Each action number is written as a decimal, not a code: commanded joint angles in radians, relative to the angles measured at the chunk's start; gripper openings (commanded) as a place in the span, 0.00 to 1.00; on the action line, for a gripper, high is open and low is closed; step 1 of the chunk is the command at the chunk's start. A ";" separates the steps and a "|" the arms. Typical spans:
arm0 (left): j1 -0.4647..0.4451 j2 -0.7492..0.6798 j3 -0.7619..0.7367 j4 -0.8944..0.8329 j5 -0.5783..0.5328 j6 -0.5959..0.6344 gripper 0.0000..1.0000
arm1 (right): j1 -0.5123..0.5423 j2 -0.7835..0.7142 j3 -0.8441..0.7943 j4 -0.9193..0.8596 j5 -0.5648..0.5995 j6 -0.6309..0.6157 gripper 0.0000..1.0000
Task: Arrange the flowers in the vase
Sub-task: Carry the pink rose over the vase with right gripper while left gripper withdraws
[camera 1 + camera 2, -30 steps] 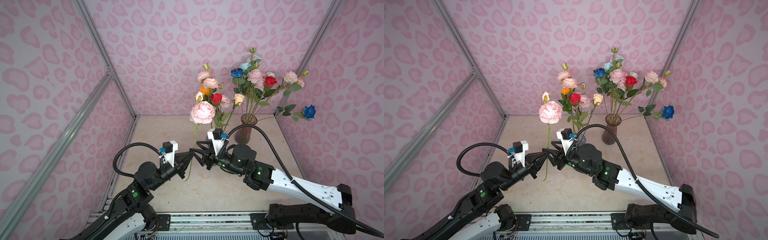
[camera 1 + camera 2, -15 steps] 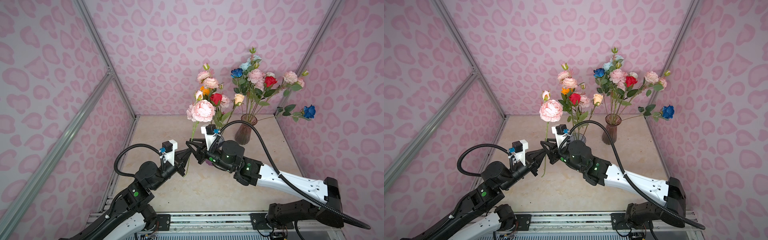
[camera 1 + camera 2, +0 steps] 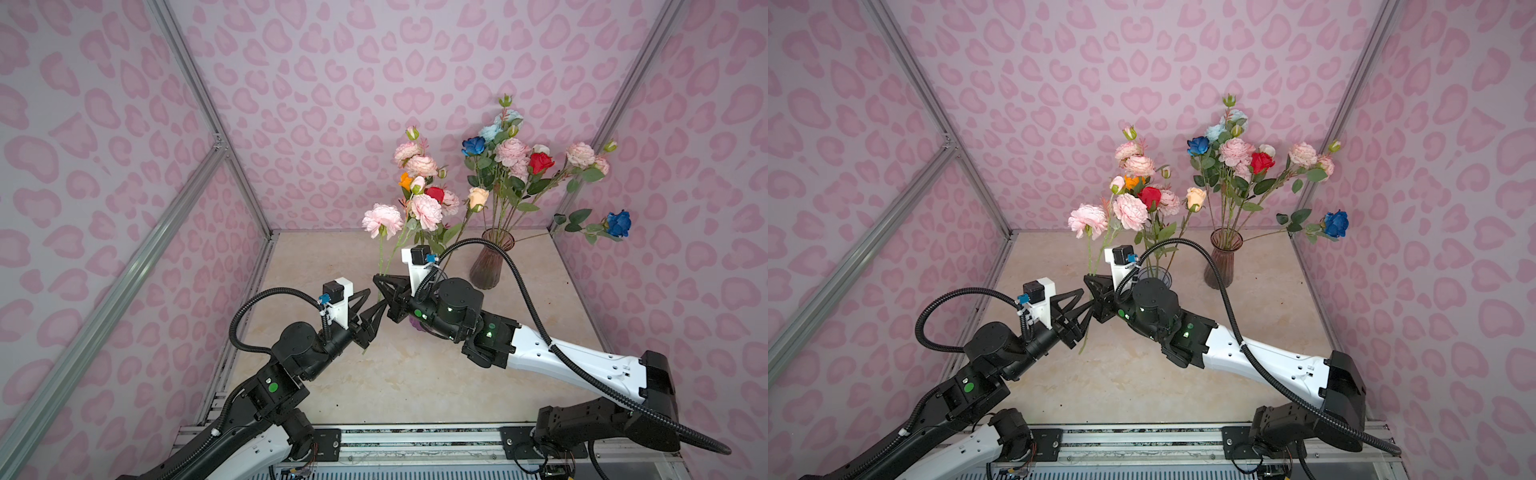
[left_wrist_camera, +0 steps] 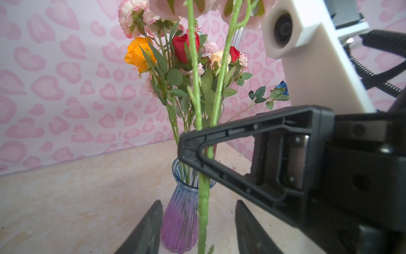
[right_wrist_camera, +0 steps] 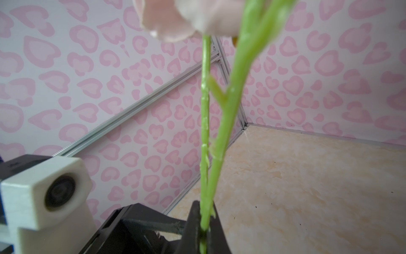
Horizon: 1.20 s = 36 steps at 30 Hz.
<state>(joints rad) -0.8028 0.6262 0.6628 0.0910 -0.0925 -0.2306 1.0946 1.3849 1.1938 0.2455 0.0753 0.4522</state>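
Observation:
The right gripper moves outward over the opening of the blue-purple vase [image 3: 1156,276] and down next, releasing inside the stem that still hangs before the vase.
A pink peony [image 3: 382,219] on a long forked green stem [image 3: 380,259] stands upright above the table in both top views. My right gripper [image 3: 380,282] is shut on that stem [image 5: 205,176], as the right wrist view shows. Just below it, my left gripper [image 3: 377,300] is open, its fingers [image 4: 149,228] apart on either side of the stem [image 4: 203,198] without touching it. Behind stand a blue-purple glass vase [image 4: 180,220] and a brown vase [image 3: 490,262], each holding several flowers [image 3: 511,153].
The right arm [image 3: 540,353] lies across the table in front of the blue-purple vase [image 3: 1154,274]. A dark blue rose [image 3: 619,222] leans out toward the right wall. Pink patterned walls close in the beige table [image 3: 395,382] on three sides.
My right gripper has moved left and shut on the peony stem. My left gripper, shut on the stem before, has opened and let go of it.

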 commanded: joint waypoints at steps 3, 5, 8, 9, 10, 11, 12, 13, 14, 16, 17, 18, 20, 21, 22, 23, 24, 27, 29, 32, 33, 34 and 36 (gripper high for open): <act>0.002 -0.074 -0.045 -0.031 -0.095 -0.052 0.61 | 0.000 -0.017 0.032 -0.008 0.054 -0.087 0.04; 0.002 -0.121 -0.082 -0.051 -0.143 -0.080 0.61 | 0.001 -0.031 0.049 -0.034 0.074 -0.148 0.05; 0.002 -0.199 -0.142 -0.091 -0.217 -0.150 0.63 | -0.001 -0.071 0.062 -0.065 0.156 -0.258 0.04; 0.001 -0.228 -0.152 -0.114 -0.233 -0.180 0.63 | 0.000 -0.094 0.063 -0.071 0.203 -0.294 0.04; 0.002 -0.255 -0.159 -0.135 -0.243 -0.198 0.63 | -0.001 -0.111 0.061 -0.066 0.238 -0.327 0.04; 0.001 -0.285 -0.168 -0.152 -0.253 -0.215 0.62 | -0.002 -0.133 0.059 -0.059 0.265 -0.367 0.03; 0.002 -0.318 -0.183 -0.161 -0.262 -0.225 0.63 | -0.003 -0.146 0.070 -0.063 0.285 -0.405 0.03; 0.002 -0.345 -0.194 -0.165 -0.271 -0.234 0.65 | -0.007 -0.150 0.086 -0.077 0.297 -0.433 0.03; 0.002 -0.375 -0.212 -0.164 -0.281 -0.239 0.66 | -0.015 -0.150 0.105 -0.095 0.304 -0.463 0.03; 0.002 -0.423 -0.237 -0.162 -0.306 -0.247 0.68 | -0.028 -0.139 0.131 -0.106 0.323 -0.520 0.03; 0.002 -0.445 -0.248 -0.162 -0.318 -0.252 0.69 | -0.036 -0.132 0.136 -0.101 0.336 -0.551 0.03; 0.002 -0.461 -0.255 -0.159 -0.327 -0.253 0.69 | -0.045 -0.120 0.138 -0.088 0.348 -0.573 0.03; 0.002 -0.478 -0.264 -0.162 -0.334 -0.257 0.70 | -0.063 -0.097 0.136 -0.058 0.370 -0.600 0.02; 0.002 -0.482 -0.264 -0.166 -0.332 -0.257 0.70 | -0.071 -0.082 0.135 -0.049 0.374 -0.607 0.02; 0.002 -0.480 -0.262 -0.174 -0.331 -0.259 0.70 | -0.077 -0.068 0.131 -0.029 0.376 -0.618 0.02; 0.002 -0.478 -0.261 -0.181 -0.328 -0.263 0.70 | -0.082 -0.051 0.128 -0.014 0.386 -0.626 0.02; 0.002 -0.474 -0.259 -0.186 -0.324 -0.265 0.70 | -0.086 -0.036 0.126 0.005 0.391 -0.630 0.02; 0.002 -0.464 -0.262 -0.196 -0.317 -0.285 0.70 | -0.091 0.005 0.087 0.119 0.475 -0.626 0.01; 0.002 -0.460 -0.275 -0.186 -0.310 -0.306 0.70 | -0.091 0.021 0.064 0.179 0.505 -0.628 0.01; 0.001 -0.453 -0.291 -0.181 -0.297 -0.327 0.70 | -0.094 0.044 0.069 0.206 0.508 -0.634 0.01; 0.002 -0.451 -0.292 -0.183 -0.296 -0.331 0.70 | -0.094 0.056 0.079 0.201 0.508 -0.639 0.01; 0.002 -0.451 -0.292 -0.184 -0.294 -0.334 0.70 | -0.094 0.066 0.088 0.189 0.508 -0.643 0.01; 0.002 -0.452 -0.295 -0.187 -0.298 -0.333 0.70 | -0.094 0.076 0.095 0.172 0.498 -0.647 0.01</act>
<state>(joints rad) -0.8024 0.1726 0.3729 -0.1097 -0.3912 -0.5457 1.0000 1.4483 1.2808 0.3737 0.5571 -0.1772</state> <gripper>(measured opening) 0.700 0.055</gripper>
